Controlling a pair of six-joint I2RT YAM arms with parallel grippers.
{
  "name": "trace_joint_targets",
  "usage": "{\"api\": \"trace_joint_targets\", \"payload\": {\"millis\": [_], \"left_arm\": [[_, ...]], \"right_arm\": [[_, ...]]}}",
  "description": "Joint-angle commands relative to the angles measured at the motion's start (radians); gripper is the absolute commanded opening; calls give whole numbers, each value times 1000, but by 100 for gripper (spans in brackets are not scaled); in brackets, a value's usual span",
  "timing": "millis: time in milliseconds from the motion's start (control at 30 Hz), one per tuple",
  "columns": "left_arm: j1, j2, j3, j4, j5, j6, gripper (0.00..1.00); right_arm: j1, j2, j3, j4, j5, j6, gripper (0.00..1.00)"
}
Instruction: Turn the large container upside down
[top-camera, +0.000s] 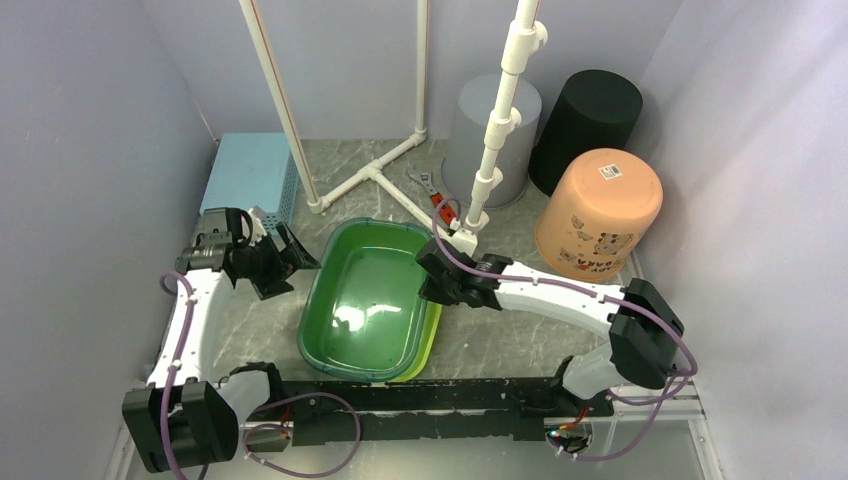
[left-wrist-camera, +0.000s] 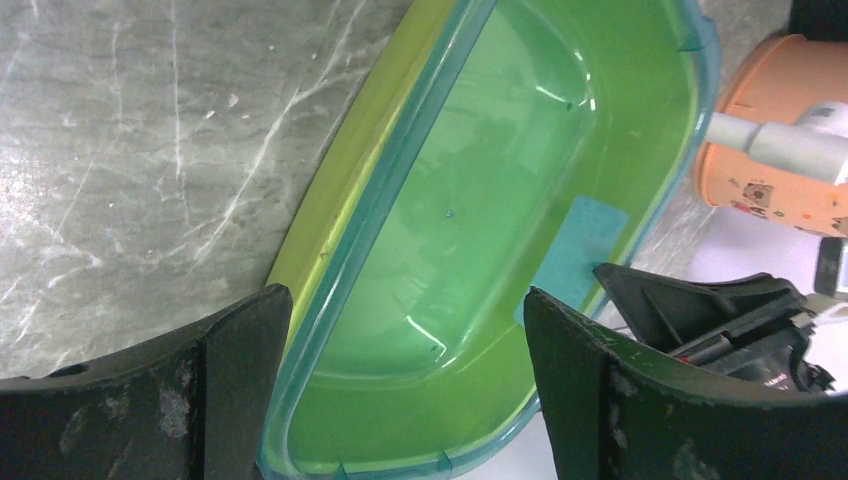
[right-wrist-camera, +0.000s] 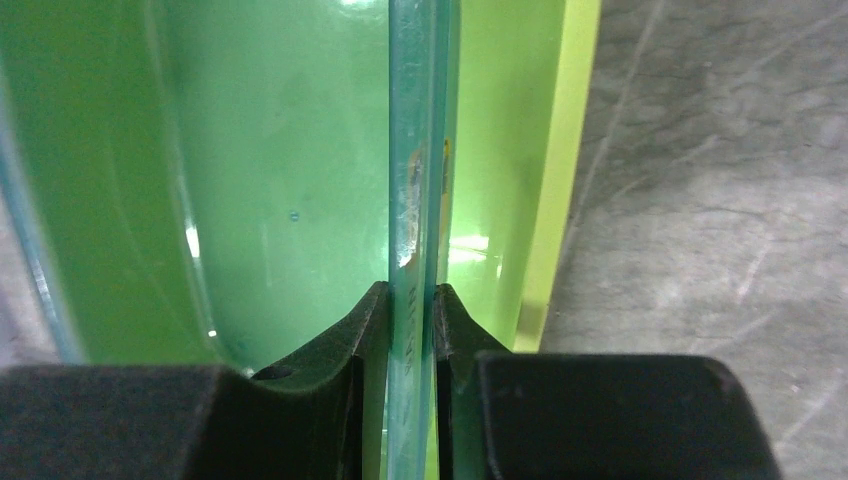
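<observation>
The left gripper turns and eases its open fingers over the container's closest rim (top-camera: 319, 277) (left-wrist-camera: 335, 268) next, since that rim is just to their right in the top view.
The large container (top-camera: 365, 300) is a green see-through tub standing mouth up in the middle of the table, with a yellow-green tub (top-camera: 428, 348) showing under its near right edge. My right gripper (top-camera: 432, 272) is shut on the container's right rim; in the right wrist view the thin teal rim (right-wrist-camera: 410, 180) is pinched between the fingertips of that gripper (right-wrist-camera: 410, 295). My left gripper (top-camera: 290, 262) hovers open just left of the container's left rim, not touching it. In the left wrist view the container (left-wrist-camera: 500, 150) fills the space beyond that gripper (left-wrist-camera: 403, 300).
A light blue basket (top-camera: 250, 175) sits at the back left. A white pipe frame (top-camera: 370, 175) stands behind the container, with a wrench (top-camera: 428, 188) beside it. Grey (top-camera: 490, 140), black (top-camera: 590, 120) and orange (top-camera: 600, 215) buckets stand upside down at the back right.
</observation>
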Motion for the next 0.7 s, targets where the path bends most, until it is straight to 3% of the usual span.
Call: {"api": "trace_joint_targets", "payload": {"millis": [0,367,667], "left_arm": [[-5,4,3,8,-32,35,91],[-12,36,-26,56,155,74,84],[-26,70,-55,78,162,70,84]], "right_arm": [[-29,-110,-81,182,-102,-28,0],[-91,-260,-223,331,-205,51,0],[-112,-294,-291,396,-242,99,0]]}}
